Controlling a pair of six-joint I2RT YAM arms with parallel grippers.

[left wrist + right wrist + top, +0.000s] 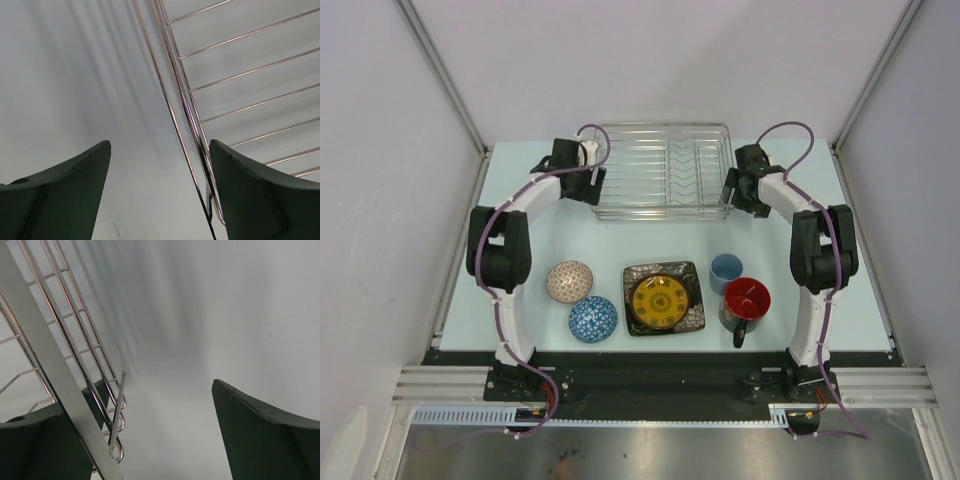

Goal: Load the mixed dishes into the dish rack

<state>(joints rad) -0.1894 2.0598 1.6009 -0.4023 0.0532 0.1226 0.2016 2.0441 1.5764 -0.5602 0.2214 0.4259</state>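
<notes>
The pinkish-beige bowl's rack-side rim is to my right gripper's left in the top view, so next I need to move that gripper back from the rack and across onto that rim.
The silver wire dish rack stands at the back middle of the table. My left gripper is open at its left end; in the left wrist view the rack's side wires run between the fingers, close against the right finger. My right gripper is open at the rack's right end; in the right wrist view the rack's wires cross in front of the left finger. In front lie the pinkish-beige bowl, blue bowl, dark square plate, light-blue cup and dark mug.
White walls with metal posts enclose the table on the left, right and back. The arm bases sit on a black rail at the near edge. The dishes stand in a row between the two arms.
</notes>
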